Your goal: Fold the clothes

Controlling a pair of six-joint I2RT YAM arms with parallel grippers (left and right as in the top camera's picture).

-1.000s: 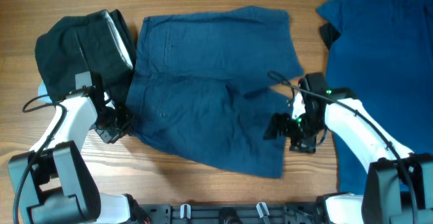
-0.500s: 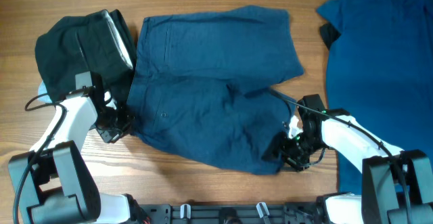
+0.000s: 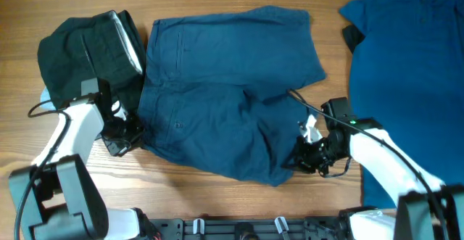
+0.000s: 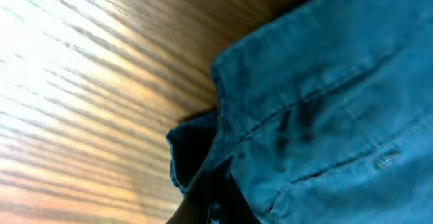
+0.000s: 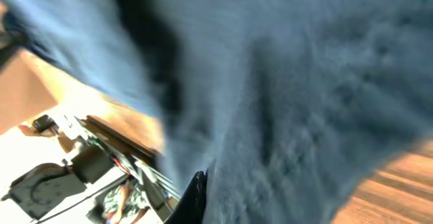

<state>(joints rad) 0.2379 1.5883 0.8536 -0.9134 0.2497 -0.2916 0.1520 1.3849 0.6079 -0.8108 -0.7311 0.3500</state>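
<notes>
The legs are lying apart, so my right gripper should next carry the front hem up and outward onto the back leg's hem (image 3: 313, 43) and let go of it.
Blue denim shorts (image 3: 225, 102) lie spread across the middle of the table, one leg toward the back and one toward the front. My left gripper (image 3: 125, 136) is shut on the shorts' waistband corner at their left edge; in the left wrist view its dark fingers (image 4: 215, 200) pinch the seamed blue cloth (image 4: 325, 95). At the lower right corner of the front leg, my right gripper (image 3: 299, 160) is shut on the hem. Blurred blue cloth (image 5: 318, 95) fills the right wrist view, with one dark finger (image 5: 193, 200) pressed against it.
A folded black garment (image 3: 83, 48) lies at the back left, touching the shorts. A blue shirt (image 3: 406, 88) covers the right side of the table. Bare wood (image 3: 181, 193) runs along the front edge, with the rail of the arm bases below it.
My right gripper dropped toward the front edge to the leg's hem and shut on it; that hem corner has drawn in slightly leftward. The left gripper has held still on the waistband.
</notes>
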